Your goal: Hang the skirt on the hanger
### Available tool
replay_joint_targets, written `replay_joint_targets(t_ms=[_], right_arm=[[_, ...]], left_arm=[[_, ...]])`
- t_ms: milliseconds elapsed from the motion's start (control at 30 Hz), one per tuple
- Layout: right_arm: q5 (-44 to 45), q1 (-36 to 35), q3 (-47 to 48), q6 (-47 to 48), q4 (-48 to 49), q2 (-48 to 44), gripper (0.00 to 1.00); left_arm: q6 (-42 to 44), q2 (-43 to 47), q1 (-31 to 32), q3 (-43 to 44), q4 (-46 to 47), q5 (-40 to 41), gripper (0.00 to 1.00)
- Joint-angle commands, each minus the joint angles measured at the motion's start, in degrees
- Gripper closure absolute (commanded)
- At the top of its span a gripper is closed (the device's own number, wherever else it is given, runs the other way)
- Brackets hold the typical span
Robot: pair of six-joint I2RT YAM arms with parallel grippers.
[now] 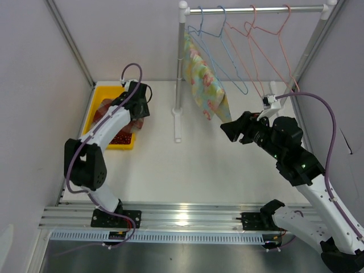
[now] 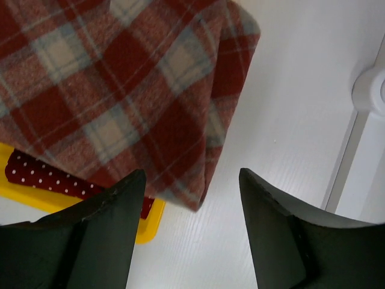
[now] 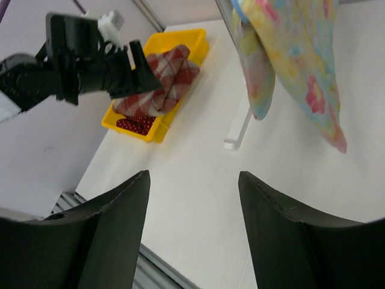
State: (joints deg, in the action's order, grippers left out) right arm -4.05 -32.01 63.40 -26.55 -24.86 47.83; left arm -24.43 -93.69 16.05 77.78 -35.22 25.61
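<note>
My left gripper should next move down and outward, then close across the skirt's side fold (image 2: 203,79), which lies below and outward of its open fingers.
A red plaid skirt (image 2: 120,90) lies folded in the yellow bin (image 2: 147,224) and hangs over its edge onto the table. It also shows in the top view (image 1: 135,124) and the right wrist view (image 3: 159,78). My left gripper (image 2: 191,174) is open just above the skirt's overhanging corner, holding nothing; in the top view (image 1: 141,111) it is over the bin's right side. My right gripper (image 1: 230,127) is open and empty above the table below the rack; it also shows in its wrist view (image 3: 194,174). Empty blue (image 1: 213,34) and pink (image 1: 267,51) wire hangers hang on the rack bar.
A floral garment (image 1: 206,82) hangs at the rack's left end beside the white post (image 1: 181,74), whose foot (image 3: 237,132) rests on the table. A red polka-dot cloth (image 2: 42,174) lies in the bin under the skirt. Walls close in both sides.
</note>
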Motion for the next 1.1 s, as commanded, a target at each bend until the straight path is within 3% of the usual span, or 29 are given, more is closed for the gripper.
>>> replay_joint_targets(t_ms=[0, 467, 533, 633, 667, 767, 1067], right_arm=[[-1.6, -0.9, -1.3, -0.8, -0.3, -1.7, 0.34], [-1.1, -1.0, -4.8, 0.3, -1.4, -2.5, 0.35], [-0.8, -1.0, -5.0, 0.7, -1.8, -2.6, 0.36], [-0.3, -0.9, -5.7, 0.9, -1.8, -3.0, 0.37], [-0.3, -0.9, -5.7, 0.9, -1.8, -2.9, 0.37], [-0.3, -1.0, -6.1, 0.8, -1.5, -3.0, 0.41], [-0.3, -0.9, -6.0, 1.5, 0.4, -0.5, 0.43]], left_arm=[[2.9, -5.7, -1.0, 9.1, -0.4, 4.2, 0.31], [3.0, -22.1, -4.5, 19.4, -5.7, 4.9, 0.34], [3.0, -22.3, -4.6, 19.5, -5.8, 4.8, 0.39], [3.4, -22.0, -4.8, 19.6, -5.6, 4.0, 0.57], [3.5, -21.5, -5.1, 20.0, -5.9, 3.8, 0.75], [3.8, -19.6, -5.2, 21.1, -6.8, 3.7, 0.97], [6.7, -6.4, -4.8, 26.2, -10.6, 3.4, 1.00]])
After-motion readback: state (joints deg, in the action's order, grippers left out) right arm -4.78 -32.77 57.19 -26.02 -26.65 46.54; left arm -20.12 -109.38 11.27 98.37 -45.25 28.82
